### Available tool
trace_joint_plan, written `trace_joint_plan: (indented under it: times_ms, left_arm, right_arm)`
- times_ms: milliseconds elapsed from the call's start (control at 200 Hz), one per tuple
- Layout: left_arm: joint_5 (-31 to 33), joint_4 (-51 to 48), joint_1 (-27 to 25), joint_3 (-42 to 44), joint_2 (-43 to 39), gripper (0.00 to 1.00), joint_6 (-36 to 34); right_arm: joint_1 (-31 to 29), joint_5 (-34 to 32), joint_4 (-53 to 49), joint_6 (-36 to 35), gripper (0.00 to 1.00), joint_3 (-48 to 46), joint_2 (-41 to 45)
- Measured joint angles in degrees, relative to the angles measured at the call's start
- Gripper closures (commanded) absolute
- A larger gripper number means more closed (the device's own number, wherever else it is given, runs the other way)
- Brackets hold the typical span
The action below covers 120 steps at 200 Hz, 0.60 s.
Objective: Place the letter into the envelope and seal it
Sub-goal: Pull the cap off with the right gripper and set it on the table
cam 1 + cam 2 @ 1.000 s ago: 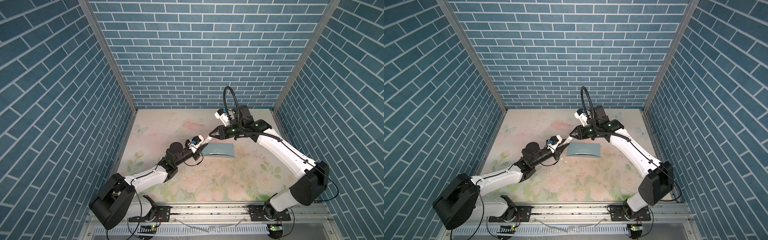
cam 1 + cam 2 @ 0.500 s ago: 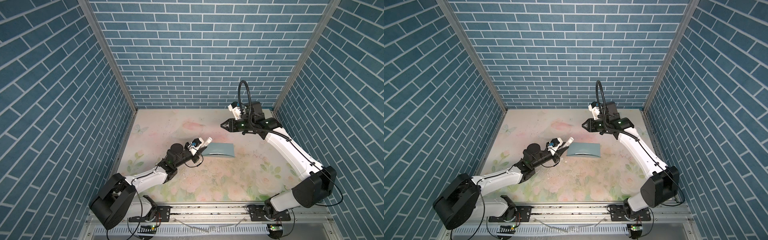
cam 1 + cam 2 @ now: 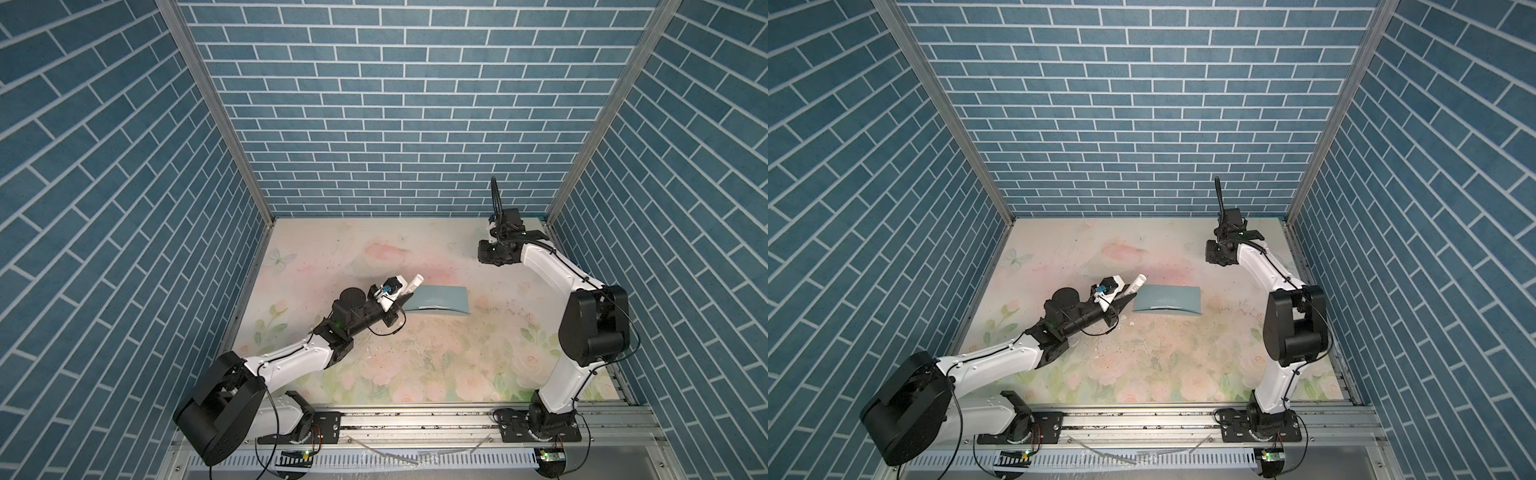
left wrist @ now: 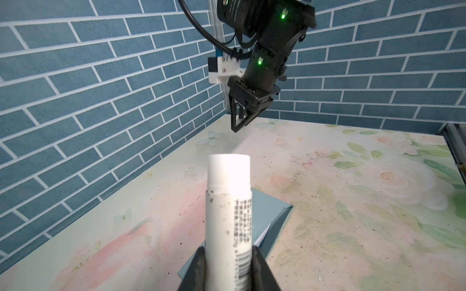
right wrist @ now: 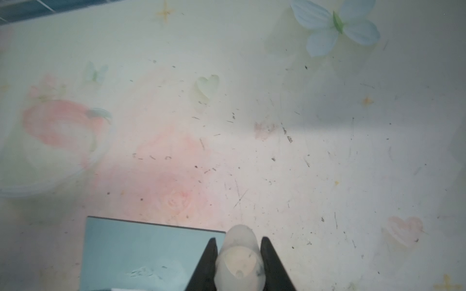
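Note:
The tabletop beyond the envelope's far corner [image 5: 279,197] is clear, so I next need to lower my right gripper to the bare patch and release the translucent white cap [image 5: 239,259] there.
The teal envelope [image 3: 438,298] [image 3: 1169,300] lies flat mid-table, its front edge slightly bowed. Only a thin white strip of the letter [image 4: 263,235] shows in the opening along the envelope's [image 4: 264,209] front edge; the rest is hidden inside. My left gripper [image 4: 228,254] [image 3: 401,301] is shut on a white glue stick [image 4: 228,201] [image 3: 413,284], whose free end points up over the envelope's left end. My right gripper [image 5: 238,241] [image 4: 238,127] hangs raised at the back right, shut on a translucent white cap [image 5: 239,259], beyond the envelope's [image 5: 141,249] corner.
Blue brick walls close in the back and both sides. A metal rail [image 3: 415,419] runs along the front with both arm bases. The floral table cover [image 3: 415,357] carries small dark specks and scraps. The right arm's elbow [image 3: 594,324] stands tall at the right.
My right gripper has pulled away from the glue stick's tip to the back right and lower, taking the cap with it. The left gripper and the envelope have barely moved.

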State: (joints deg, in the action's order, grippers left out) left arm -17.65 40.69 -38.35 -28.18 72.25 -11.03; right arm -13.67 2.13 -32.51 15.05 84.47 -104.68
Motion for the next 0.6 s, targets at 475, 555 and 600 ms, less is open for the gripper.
trace_joint_plan:
  times_ms: [475, 555, 600]
  left_arm:
    - [0.04, -0.55, -0.2, 0.0, -0.7, 1.0, 0.0]
    - [0.04, -0.55, -0.22, 0.0, -0.7, 1.0, 0.0]
    - [0.04, -0.55, -0.22, 0.0, -0.7, 1.0, 0.0]
  right_arm:
    - [1.86, -2.62, 2.21, -0.13, 0.81, 0.0, -10.4]
    - [1.9, -2.62, 2.34, -0.13, 0.79, 0.0, -11.21]
    - [1.97, -2.62, 2.36, -0.11, 0.78, 0.0, -11.58]
